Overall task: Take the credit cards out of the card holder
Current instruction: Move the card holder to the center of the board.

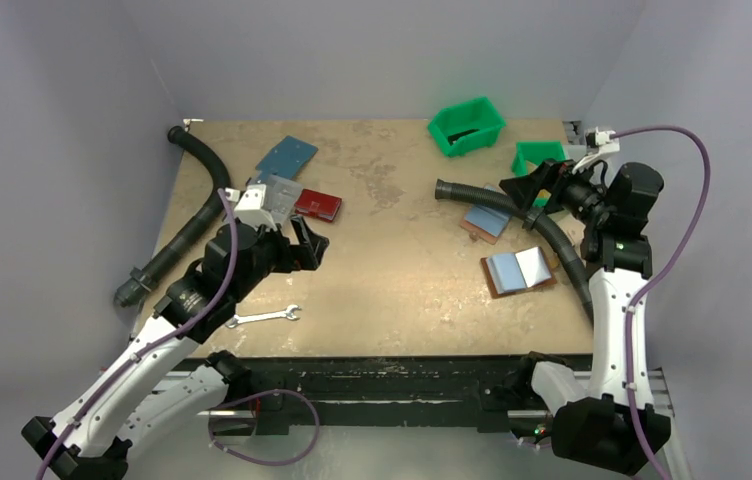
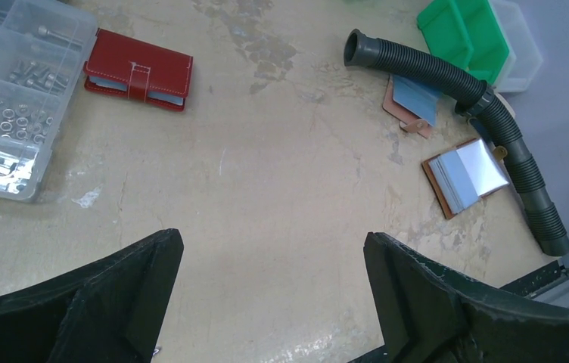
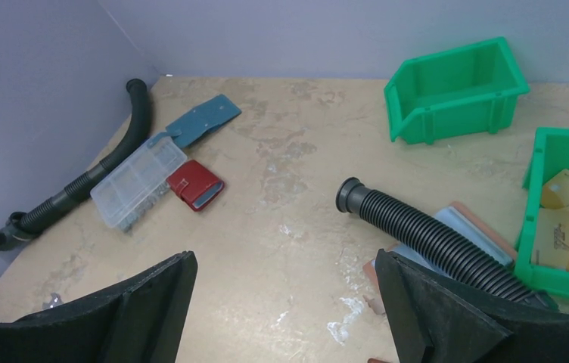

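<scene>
The left gripper moves outward and down next, turning to pinch the holder's free short end point(image 1: 338, 209) point(image 2: 187, 83), as the parts box is against the card holder's one end.
The card holder point(image 1: 318, 205) is a dark red wallet lying closed on the table left of centre, its strap across the middle. It also shows in the left wrist view point(image 2: 139, 69) and the right wrist view point(image 3: 195, 184). Pale blue-grey card edges point(image 2: 169, 99) show at its open side; the cards themselves stay inside. My left gripper point(image 1: 312, 245) is open and empty, just in front of the holder, with bare table between its fingers in its wrist view point(image 2: 272, 249). My right gripper point(image 1: 527, 185) is open and empty at the far right, well away from the holder point(image 3: 285, 265).
A clear parts box point(image 1: 274, 195) touches the holder's left side. A blue plate point(image 1: 287, 155) lies behind it. Two open brown folders point(image 1: 518, 270) point(image 1: 487, 222) lie by a black hose point(image 1: 512, 210), one partly under it. Another hose point(image 1: 187, 215), two green bins point(image 1: 466, 125) point(image 1: 535, 157), a wrench point(image 1: 264, 317).
</scene>
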`<state>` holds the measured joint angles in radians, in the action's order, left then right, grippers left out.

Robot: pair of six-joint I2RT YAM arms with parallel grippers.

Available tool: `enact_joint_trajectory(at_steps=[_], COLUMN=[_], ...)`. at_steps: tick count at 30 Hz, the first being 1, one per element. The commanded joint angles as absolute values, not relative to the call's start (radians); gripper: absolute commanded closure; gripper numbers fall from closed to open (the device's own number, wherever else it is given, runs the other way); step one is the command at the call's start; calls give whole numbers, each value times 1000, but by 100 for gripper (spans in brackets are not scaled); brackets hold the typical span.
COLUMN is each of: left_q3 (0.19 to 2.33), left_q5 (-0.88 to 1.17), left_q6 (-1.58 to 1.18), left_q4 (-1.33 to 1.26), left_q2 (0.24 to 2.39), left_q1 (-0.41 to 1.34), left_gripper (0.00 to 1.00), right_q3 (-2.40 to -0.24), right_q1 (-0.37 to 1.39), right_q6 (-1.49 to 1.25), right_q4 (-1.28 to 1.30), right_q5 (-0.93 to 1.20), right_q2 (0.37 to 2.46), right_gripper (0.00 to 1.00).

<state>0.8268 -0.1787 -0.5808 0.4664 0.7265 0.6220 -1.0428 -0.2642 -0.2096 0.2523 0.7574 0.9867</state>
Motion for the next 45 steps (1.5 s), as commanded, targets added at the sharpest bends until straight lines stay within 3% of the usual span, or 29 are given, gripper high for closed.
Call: enact_joint_trajectory(at_steps=[1, 8, 13, 19, 32, 38, 45], left_q3=[870, 852, 834, 999, 1368, 1444, 1443], left_q5=[-206, -240, -287, -345, -517, -494, -336], left_q6=[-543, -490, -407, -293, -78, -40, 28], left_q4=[459, 436, 366, 430, 532, 496, 418], left_q2=[741, 785, 877, 1112, 1568, 1725, 1845], left_q1=[616, 616, 616, 616, 592, 538, 474], left_gripper=[0, 0, 0, 0, 1, 8, 26], right_q3=[-1035, -1012, -949, -953, -938, -928, -922], right_q1=[-266, -267, -266, -265, -265, -265, -265], right_q6=[-221, -173, 112, 271, 282, 263, 253], right_q4=[203, 205, 262, 370, 398, 384, 377], right_q5=[791, 818, 1064, 1126, 1112, 1113, 1112], right_q2=[983, 997, 1032, 1065, 1020, 1012, 1016], right_gripper=[1, 1, 1, 1, 1, 1, 1])
